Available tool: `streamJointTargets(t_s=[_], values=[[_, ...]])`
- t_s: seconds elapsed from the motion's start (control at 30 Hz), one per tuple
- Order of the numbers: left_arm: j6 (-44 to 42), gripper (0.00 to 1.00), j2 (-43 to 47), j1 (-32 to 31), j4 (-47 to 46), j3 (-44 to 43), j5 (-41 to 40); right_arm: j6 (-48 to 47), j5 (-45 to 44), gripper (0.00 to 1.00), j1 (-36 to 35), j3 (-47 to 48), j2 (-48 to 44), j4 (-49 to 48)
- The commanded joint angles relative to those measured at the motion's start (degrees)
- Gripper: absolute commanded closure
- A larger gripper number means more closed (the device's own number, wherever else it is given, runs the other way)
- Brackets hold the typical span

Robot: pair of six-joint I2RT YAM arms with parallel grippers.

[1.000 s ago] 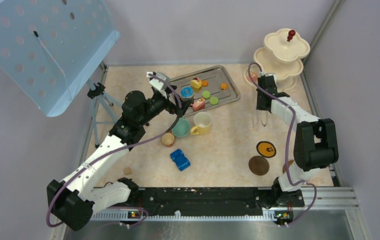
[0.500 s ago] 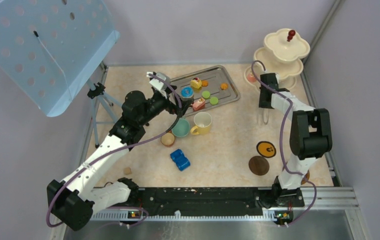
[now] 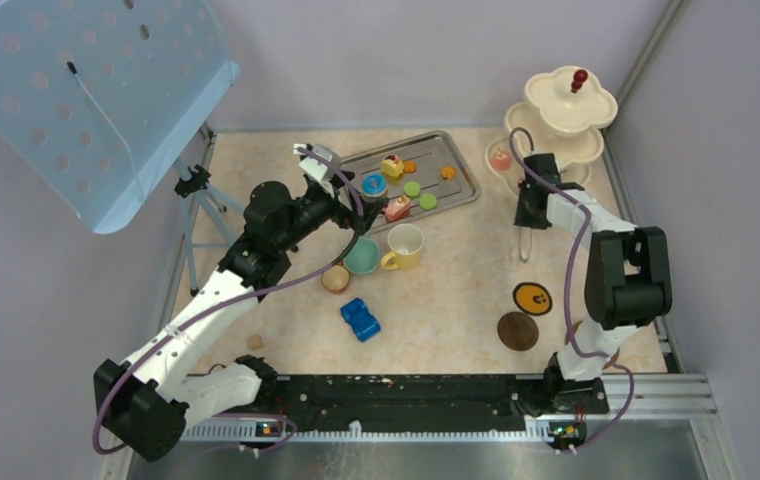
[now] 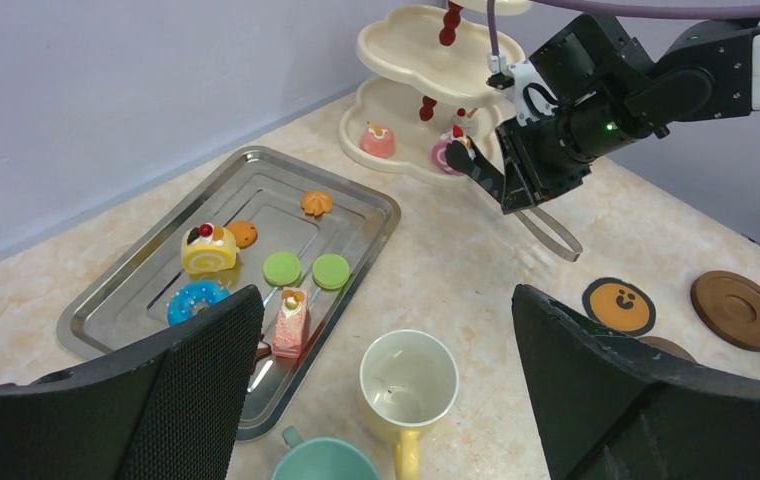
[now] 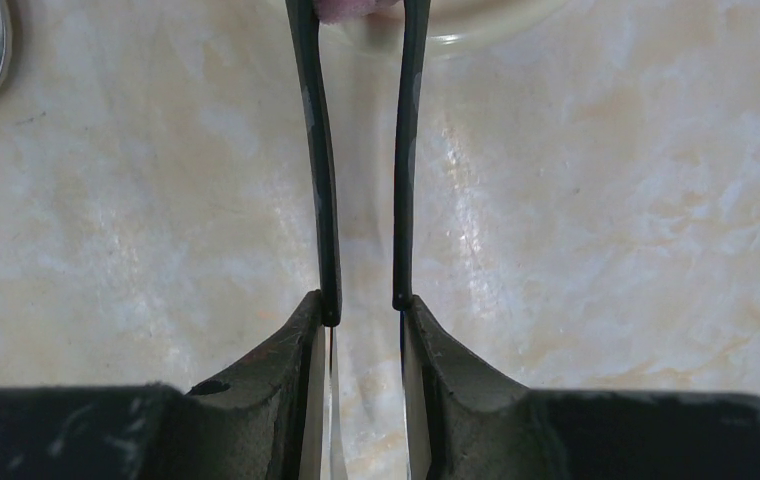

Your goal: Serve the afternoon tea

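Note:
The pink cake is just at the rim of the bottom shelf, which lies outward of my right gripper, so I should ease the tongs farther outward and release the cake inside.
My right gripper [image 5: 366, 300] is shut on black tongs [image 5: 324, 180], beside the cream three-tier stand [image 3: 566, 100]. The tong tips flank a pink cake [image 5: 356, 8] at the bottom tier's edge [image 5: 476, 30]. A second pink cake [image 4: 377, 140] sits on that tier. My left gripper [image 4: 384, 300] hangs open and empty over the yellow mug [image 4: 408, 380] and teal cup [image 4: 324, 460]. The small brown cup [image 3: 335, 278] stands nearer. A metal tray [image 4: 376, 215] holds a yellow roll [image 4: 208, 248], blue donut [image 4: 196, 298], green macarons [image 4: 281, 268], pink slice [image 4: 291, 322] and orange biscuits [image 4: 315, 202].
An orange-faced coaster [image 3: 532, 298] and a brown coaster [image 3: 517, 331] lie near the right arm's base. A blue toy car [image 3: 360, 319] sits at centre front. A blue perforated panel [image 3: 86, 90] on a tripod [image 3: 201, 200] overhangs the left. Walls enclose the table.
The right arm's elbow has swung and its wrist has shifted slightly beside the stand, tongs still held. The left arm has not moved.

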State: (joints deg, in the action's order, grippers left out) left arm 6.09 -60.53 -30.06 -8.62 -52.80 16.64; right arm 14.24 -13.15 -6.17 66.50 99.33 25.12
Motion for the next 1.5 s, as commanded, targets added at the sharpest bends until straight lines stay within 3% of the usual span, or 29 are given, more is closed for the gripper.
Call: streamJointTargets(t_s=[0.0, 0.67, 0.87, 1.17, 1.47], values=[[0.60, 0.01, 0.25, -0.15, -2.86, 0.53, 0.51, 2.00, 5.04, 0.84, 0.20, -3.12, -5.74, 3.72], [0.17, 0.01, -0.46, -0.16, -2.63, 0.49, -0.17, -1.35, -0.01, 0.76, -0.38, 8.66, 4.24, -2.56], [0.18, 0.01, -0.42, -0.15, -2.54, 0.42, -0.42, -1.26, -0.03, 0.63, -0.82, 8.94, 5.97, -2.36], [0.23, 0.01, -0.46, -0.12, -2.53, 0.41, -0.23, -2.24, -3.09, 0.47, -3.30, 7.66, 3.26, -0.83], [0.33, 0.01, -0.29, -0.10, -2.63, 0.45, -0.03, -1.78, -5.06, 0.46, -5.54, 3.09, -4.91, 2.44]])
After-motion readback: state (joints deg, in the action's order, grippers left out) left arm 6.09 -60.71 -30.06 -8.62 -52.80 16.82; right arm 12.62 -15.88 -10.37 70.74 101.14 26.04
